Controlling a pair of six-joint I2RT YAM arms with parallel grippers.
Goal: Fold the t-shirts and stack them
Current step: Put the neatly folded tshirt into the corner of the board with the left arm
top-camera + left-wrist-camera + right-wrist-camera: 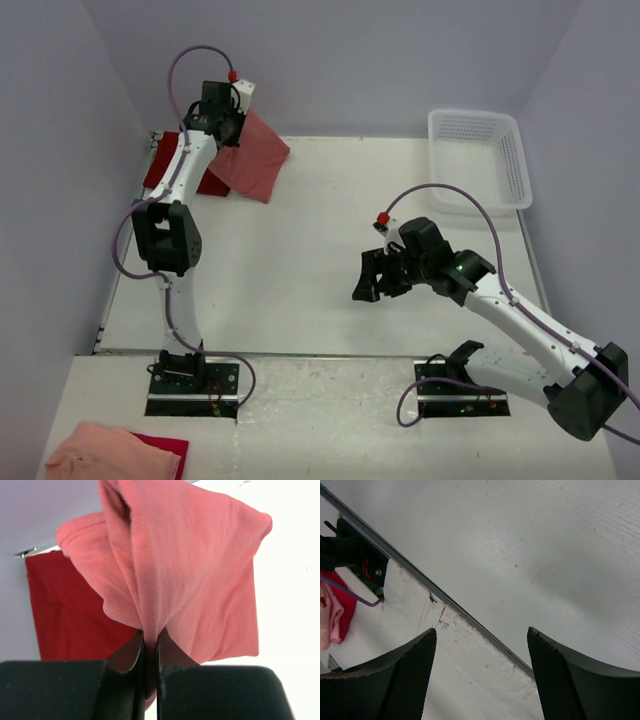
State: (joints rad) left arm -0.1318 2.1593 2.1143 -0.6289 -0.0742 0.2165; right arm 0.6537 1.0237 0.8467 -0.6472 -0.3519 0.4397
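Note:
The crimson t-shirt's wall side [163, 160] lies bare. So my left gripper moves to the left in the top view next, down over it, and releases the salmon t-shirt [256, 157].
A salmon t-shirt [256, 157] hangs bunched and folded at the far left corner, with my left gripper [232, 128] shut on a pinch of its cloth. In the left wrist view the salmon t-shirt [200, 580] drapes from the left gripper [150, 641], lifted above the table. A crimson t-shirt [162, 168] lies flat on the table below and to the left, partly hidden by the arm; the crimson t-shirt [65, 610] shows behind the salmon one. My right gripper [380, 280] hovers over the middle of the table. The right gripper [480, 645] is open with nothing between its fingers.
A white mesh basket [512, 150] stands at the far right corner. On the near ledge at the left lie a peach-pink cloth [105, 450] and a red cloth [168, 445]. The peach-pink cloth [331, 617] also shows past the table's front edge [445, 597].

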